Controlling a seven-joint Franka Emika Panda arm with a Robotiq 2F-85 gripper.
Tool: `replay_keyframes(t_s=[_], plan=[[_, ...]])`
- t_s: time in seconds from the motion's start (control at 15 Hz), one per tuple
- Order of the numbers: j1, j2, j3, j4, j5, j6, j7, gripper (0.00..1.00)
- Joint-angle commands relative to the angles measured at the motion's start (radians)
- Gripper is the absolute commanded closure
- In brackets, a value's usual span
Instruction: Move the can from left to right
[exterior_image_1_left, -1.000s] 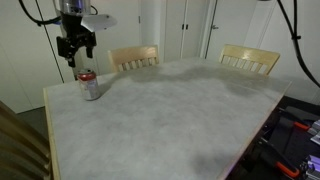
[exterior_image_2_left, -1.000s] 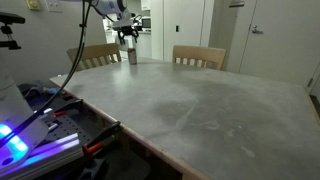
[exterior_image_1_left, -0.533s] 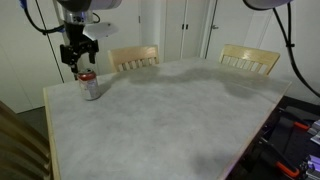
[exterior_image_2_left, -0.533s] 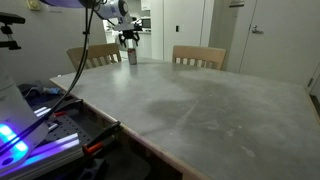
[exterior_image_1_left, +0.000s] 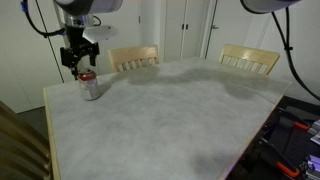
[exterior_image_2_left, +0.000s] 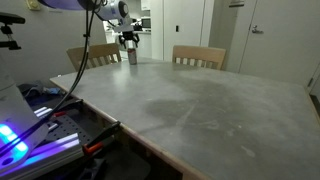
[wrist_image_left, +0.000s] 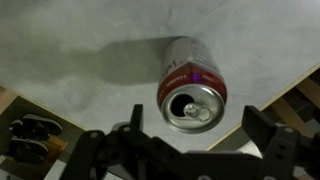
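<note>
The robot's gripper should go down a little until its fingers are on either side of the can's red upper band (exterior_image_1_left: 88, 77) (wrist_image_left: 191, 84), and then close.
The can (exterior_image_1_left: 90, 86) stands upright near a far corner of the grey table (exterior_image_1_left: 170, 120). It has a silver-grey body, a red upper band and a metallic top. In an exterior view it is small and far off (exterior_image_2_left: 131, 56). My gripper (exterior_image_1_left: 78, 62) hangs just above the can, open and empty; it also shows in an exterior view (exterior_image_2_left: 129, 42). In the wrist view the can's opened top (wrist_image_left: 193, 103) lies below and between the two spread fingers (wrist_image_left: 200, 145), not touched by them.
Two wooden chairs (exterior_image_1_left: 134, 58) (exterior_image_1_left: 249, 59) stand at the table's far side. The table edge (wrist_image_left: 270, 100) runs close beside the can. Shoes (wrist_image_left: 30, 130) lie on the floor below. Cables and equipment (exterior_image_2_left: 40, 110) sit off the table's side.
The gripper has come down closer to the can's top, shifting slightly sideways. The can has not moved.
</note>
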Motion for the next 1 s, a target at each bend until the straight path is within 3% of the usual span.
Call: replay_keyframes(t_s=[0.0,0.93], plan=[[0.000,0.026,0.008,0.040,0.014,-0.028,0.011,0.00],[0.001,0.045,0.015,0.044,0.021,-0.038,0.067,0.00]])
